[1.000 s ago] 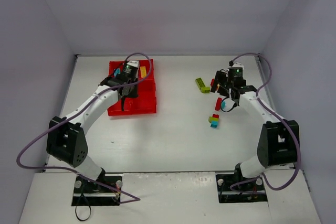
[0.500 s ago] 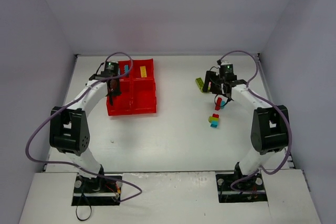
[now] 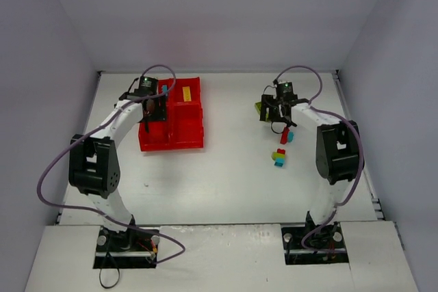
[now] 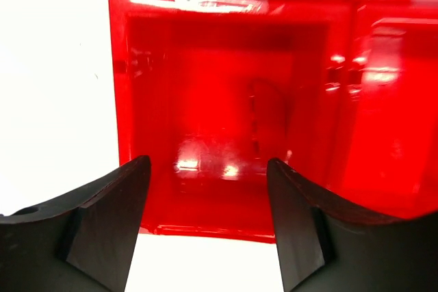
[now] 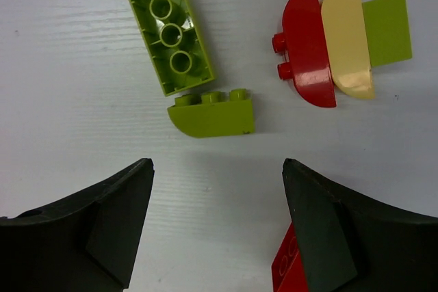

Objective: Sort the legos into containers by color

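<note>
The robot will next move its right gripper outward and down to close on the ends of the curved green lego [image 3: 267, 119] [image 5: 212, 113], since that lego spans less than the gap between the gripper's open fingers.
The red tray [image 3: 190, 135] of containers sits back left, with a cyan lego [image 3: 164, 89] and a yellow lego [image 3: 186, 92] in its far compartments. My left gripper [image 3: 151, 109] hangs open over a left compartment [image 4: 147, 100], nothing between its fingers; a dark red shape [image 4: 267, 111], perhaps a brick, lies inside. My right gripper [image 3: 275, 114] is open just above the table. Ahead of it lie a green block [image 5: 170, 31], a curved green lego [image 5: 212, 113] and a red, cream and green clump [image 5: 342, 42]. A red brick [image 5: 286, 266] pokes out by its right finger.
Nearer the arms than the right gripper lie a red brick [image 3: 282, 135], a cyan piece [image 3: 290, 136] and a stacked multicolour clump [image 3: 279, 157]. White walls close in the table on three sides.
The left gripper swung left over the tray's left side and opened. The right arm swung toward the back and left, up to the green legos, still open.
</note>
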